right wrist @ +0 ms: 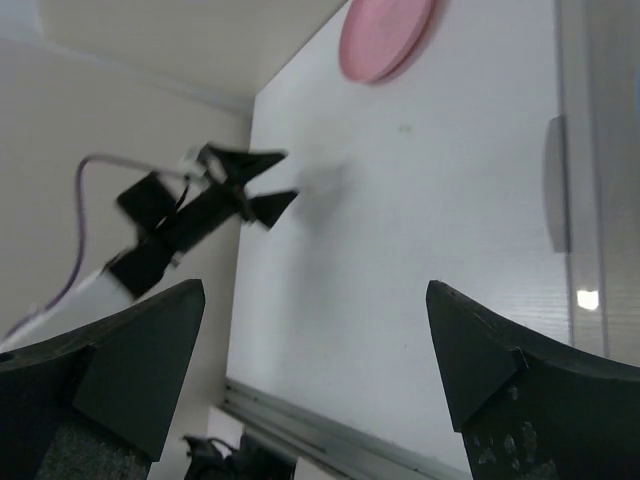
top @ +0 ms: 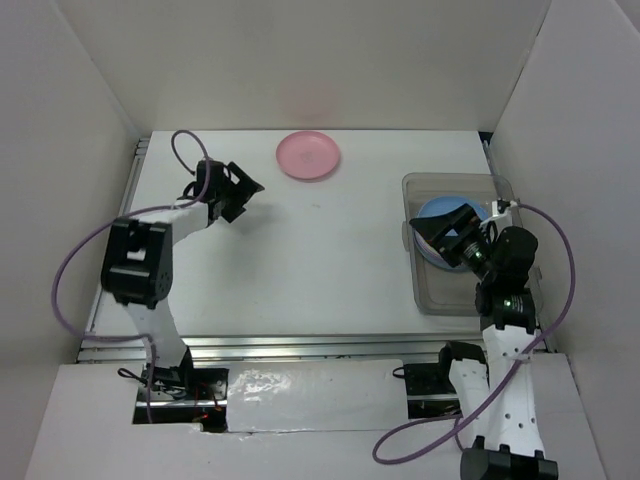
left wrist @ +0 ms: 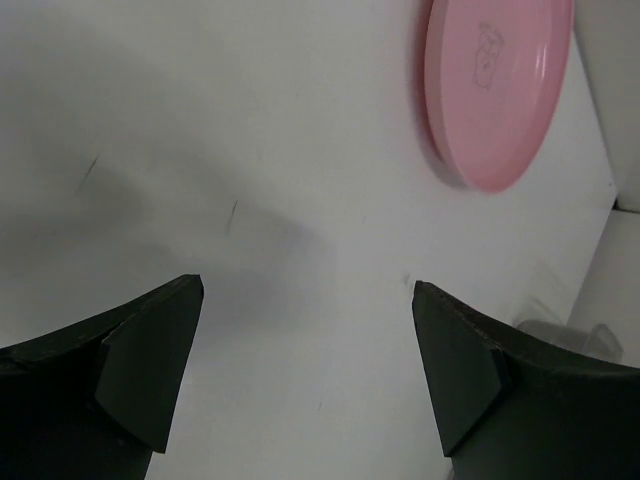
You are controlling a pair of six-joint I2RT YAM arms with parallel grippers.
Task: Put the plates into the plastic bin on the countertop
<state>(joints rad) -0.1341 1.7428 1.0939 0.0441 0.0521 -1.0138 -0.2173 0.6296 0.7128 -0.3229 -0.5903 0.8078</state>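
Observation:
My left gripper will move down, outward and across onto the pink plate's nearest rim [top: 280, 161] [left wrist: 436, 118], which lies to its right in the top view, because that plate remains unbinned.
A pink plate [top: 308, 155] lies on the white countertop [top: 320, 270] near its far edge. It also shows in the left wrist view as the pink plate [left wrist: 495, 85] and in the right wrist view as the pink plate [right wrist: 385, 35]. A blue plate [top: 432, 210] rests inside the clear plastic bin [top: 455, 177] at the right. My right gripper [top: 447, 226] hovers over that plate, open and empty [right wrist: 315, 285]. My left gripper [top: 250, 200] stands open above bare countertop, left of and nearer than the pink plate, with nothing between its fingers [left wrist: 307, 285].
White walls enclose the countertop on three sides. A metal rail [top: 300, 345] runs along the near edge. The bin's wall [right wrist: 580, 200] fills the right of the right wrist view, and a bin corner [left wrist: 560, 335] shows low right in the left wrist view.

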